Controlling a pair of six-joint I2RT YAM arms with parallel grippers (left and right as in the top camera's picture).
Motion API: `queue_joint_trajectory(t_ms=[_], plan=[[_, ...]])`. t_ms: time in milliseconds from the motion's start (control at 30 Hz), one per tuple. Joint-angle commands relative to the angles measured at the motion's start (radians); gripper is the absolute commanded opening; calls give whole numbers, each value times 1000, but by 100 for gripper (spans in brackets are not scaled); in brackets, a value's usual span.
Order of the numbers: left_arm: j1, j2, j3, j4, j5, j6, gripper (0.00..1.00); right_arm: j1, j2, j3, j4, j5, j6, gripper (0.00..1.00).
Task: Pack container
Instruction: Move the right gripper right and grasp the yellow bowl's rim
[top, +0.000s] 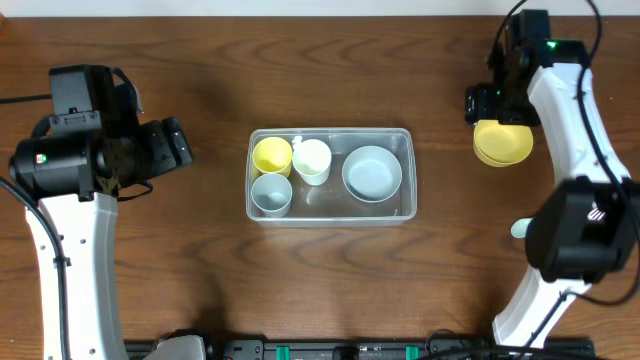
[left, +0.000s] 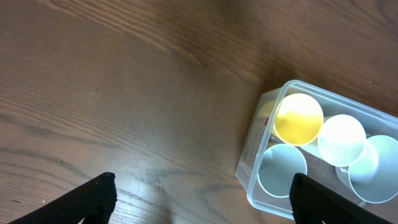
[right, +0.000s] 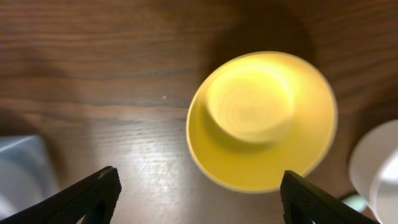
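The right gripper moves down toward the container next, its fingers on both sides of the yellow bowl's rim facing the container, since empty wood lies beside that rim.
The clear container (top: 408, 140) sits mid-table. It holds a yellow cup (top: 271, 155), a white cup (top: 312, 160), a pale blue cup (top: 271, 194) and a pale blue bowl (top: 372, 172). My left gripper (top: 176, 143) is open and empty, left of the container. In the left wrist view my left gripper (left: 202, 186) hovers over bare wood, with the container (left: 249, 168) at the right. A yellow bowl (top: 503, 143) lies right of the container. My right gripper (top: 487, 104) is open just above it. In the right wrist view the yellow bowl (right: 261, 121) lies beyond my open right gripper (right: 199, 180).
A white cup or bowl (right: 378, 165) stands beside the yellow bowl at the right edge of the right wrist view. A small pale teal thing (top: 519, 229) peeks from under the right arm. A corner of the container (right: 18, 165) shows at the left of the right wrist view.
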Motion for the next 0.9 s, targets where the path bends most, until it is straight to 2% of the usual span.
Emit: queue_joint_trajectory(t_ms=[0, 167, 400, 600, 700, 867], plan=[[5, 6, -1, -5, -1, -9, 89, -13, 64, -5, 11, 8, -23, 83], [5, 6, -1, -5, -1, -9, 89, -13, 136, -5, 31, 8, -29, 81], [5, 6, -1, -6, -1, -9, 89, -13, 197, -5, 37, 8, -29, 73], [5, 6, -1, -6, -1, -9, 89, -13, 207, -6, 34, 7, -28, 54], [5, 6, -1, -6, -1, -9, 89, -13, 207, -6, 29, 7, -28, 38], [5, 6, -1, -6, -1, -9, 89, -13, 207, -6, 17, 8, -28, 21]])
